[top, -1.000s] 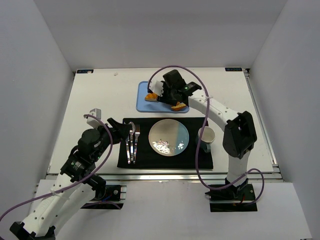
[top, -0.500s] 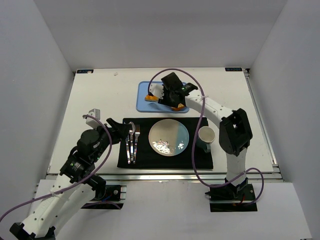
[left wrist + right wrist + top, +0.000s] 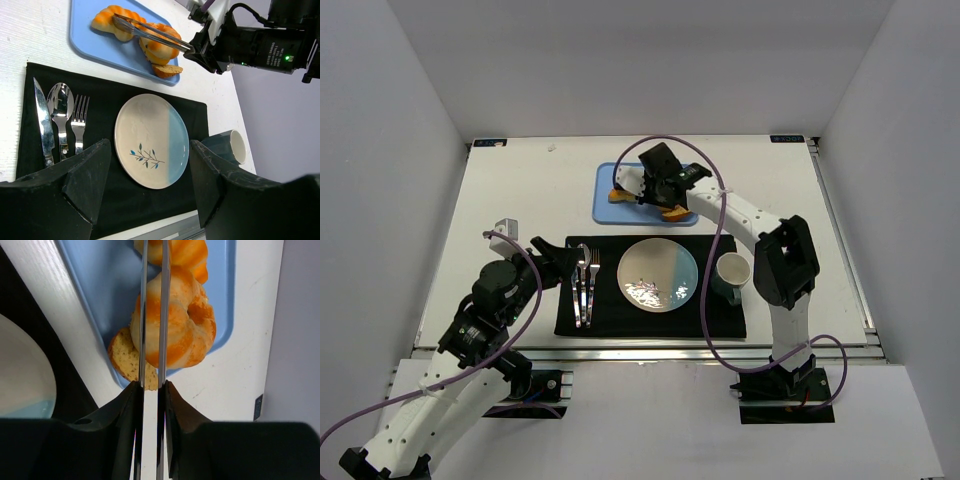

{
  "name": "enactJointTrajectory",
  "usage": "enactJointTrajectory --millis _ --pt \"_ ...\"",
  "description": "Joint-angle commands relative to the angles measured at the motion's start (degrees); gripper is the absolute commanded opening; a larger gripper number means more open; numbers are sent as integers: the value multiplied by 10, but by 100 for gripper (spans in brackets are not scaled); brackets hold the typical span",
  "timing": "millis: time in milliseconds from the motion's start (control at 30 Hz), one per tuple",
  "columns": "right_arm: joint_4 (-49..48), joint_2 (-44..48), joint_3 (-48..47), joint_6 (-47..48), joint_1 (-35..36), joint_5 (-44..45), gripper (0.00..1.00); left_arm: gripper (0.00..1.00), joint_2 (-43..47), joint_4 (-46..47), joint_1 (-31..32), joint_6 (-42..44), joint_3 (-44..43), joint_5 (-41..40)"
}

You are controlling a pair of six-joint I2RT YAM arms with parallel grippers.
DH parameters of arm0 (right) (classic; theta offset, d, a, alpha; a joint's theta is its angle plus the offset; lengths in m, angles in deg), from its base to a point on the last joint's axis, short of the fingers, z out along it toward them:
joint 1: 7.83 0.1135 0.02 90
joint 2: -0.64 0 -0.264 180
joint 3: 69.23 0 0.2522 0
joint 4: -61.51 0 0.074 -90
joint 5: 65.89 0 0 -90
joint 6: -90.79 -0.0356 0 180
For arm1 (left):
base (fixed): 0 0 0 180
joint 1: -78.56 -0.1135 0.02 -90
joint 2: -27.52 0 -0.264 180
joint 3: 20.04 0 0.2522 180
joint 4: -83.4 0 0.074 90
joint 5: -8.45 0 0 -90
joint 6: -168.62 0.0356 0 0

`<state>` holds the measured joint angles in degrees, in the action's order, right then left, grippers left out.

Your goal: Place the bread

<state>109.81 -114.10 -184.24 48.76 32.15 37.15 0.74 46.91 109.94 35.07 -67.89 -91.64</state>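
Note:
I will next raise my right gripper, pull it back and lower the tips of the tongs onto the round plate [image 3: 651, 270] [image 3: 21, 371] to release the croissant, because that plate is back from the gripper.
The bread [image 3: 111, 22] is a golden-orange striped croissant loaf lying at the far left of the blue tray [image 3: 90, 40]; it also shows in the top view [image 3: 620, 194] and at the top edge of the right wrist view [image 3: 186, 251]. My right gripper [image 3: 152, 385] is shut on metal tongs [image 3: 153, 315]. The tongs [image 3: 150, 34] reach across the round bun [image 3: 182, 325], and their tips lie at the bread. I cannot tell whether they pinch it. My left gripper [image 3: 150, 175] is open and empty, high over the black mat near the plate [image 3: 125, 120].
A small brown slice [image 3: 124, 360] lies at the tray's near corner beside the bun. A knife [image 3: 42, 120], spoon [image 3: 60, 107] and fork [image 3: 79, 125] lie on the black mat [image 3: 730, 318] left of the plate. A mug [image 3: 732, 272] stands right of the plate.
My right gripper has moved a little left along the tray with the tongs, so their tips now reach the bread. The left arm has barely moved.

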Motion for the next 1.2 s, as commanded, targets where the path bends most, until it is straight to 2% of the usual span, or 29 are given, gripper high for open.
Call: enactJointTrajectory --millis 0,300,433,500,600,633,733,867,1033,1167 --pt "7 7 -41 -24 4 -36 9 74 4 -6 0 0 6 -7" --pt "8 38 -93 -115 -13 -149 6 74 6 -14 0 1 -3 -13" --pt "17 78 -63 -128 -25 -210 6 74 11 -22 0 2 -10 -19" --pt "19 124 -31 -120 -35 -238 6 74 16 -27 0 2 -15 -24" --pt "32 212 69 -80 -47 -306 6 74 23 -32 0 2 -20 -33" --pt "32 236 130 -68 -48 -313 6 74 24 -33 0 2 -21 -34" --pt "38 333 236 -27 -48 -330 6 74 28 -36 0 2 -22 -38" --pt "66 435 330 5 -47 -327 6 73 23 -36 0 3 -23 -34" --pt "60 482 410 20 -48 -289 7 74 8 -28 0 6 -23 -25" --pt "47 485 442 17 -47 -268 13 74 -6 -13 0 7 -23 -15"
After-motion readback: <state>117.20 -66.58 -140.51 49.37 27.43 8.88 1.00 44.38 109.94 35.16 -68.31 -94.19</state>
